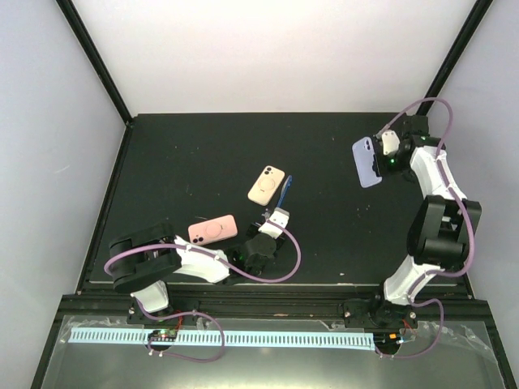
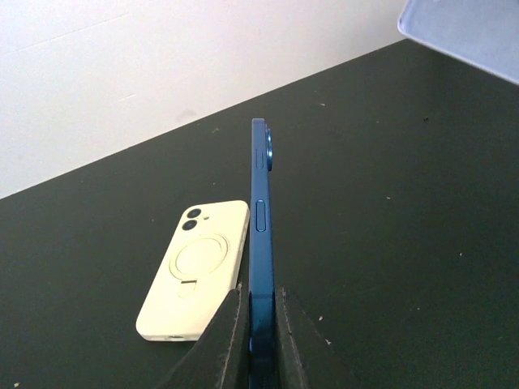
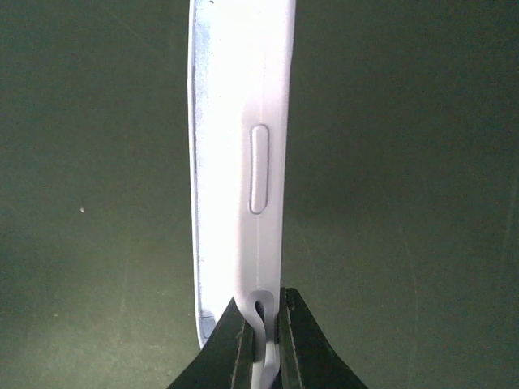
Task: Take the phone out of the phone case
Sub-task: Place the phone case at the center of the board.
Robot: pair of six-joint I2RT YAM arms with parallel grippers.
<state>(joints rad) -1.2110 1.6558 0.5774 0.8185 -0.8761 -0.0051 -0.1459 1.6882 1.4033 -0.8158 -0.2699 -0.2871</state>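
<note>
My right gripper holds the empty lavender phone case [image 1: 367,161] above bare black mat and should lower it toward the nearby side wall until the case rests there.
My left gripper [image 1: 280,212] is shut on a bare blue phone [image 2: 261,235], held on edge near the table's middle; the phone also shows in the top view [image 1: 285,191]. My right gripper [image 1: 383,154] is shut on the edge of an empty lavender phone case [image 1: 367,161], held above the table at the back right. In the right wrist view the case [image 3: 243,162] stands on edge between my fingers, its wall folded at the pinch. The case's corner shows in the left wrist view [image 2: 470,32].
A cream phone case [image 1: 266,185] with a ring stand lies just left of the blue phone, also in the left wrist view [image 2: 195,271]. A pink phone case [image 1: 212,230] lies near the left arm. The black mat [image 1: 195,154] ends at white walls.
</note>
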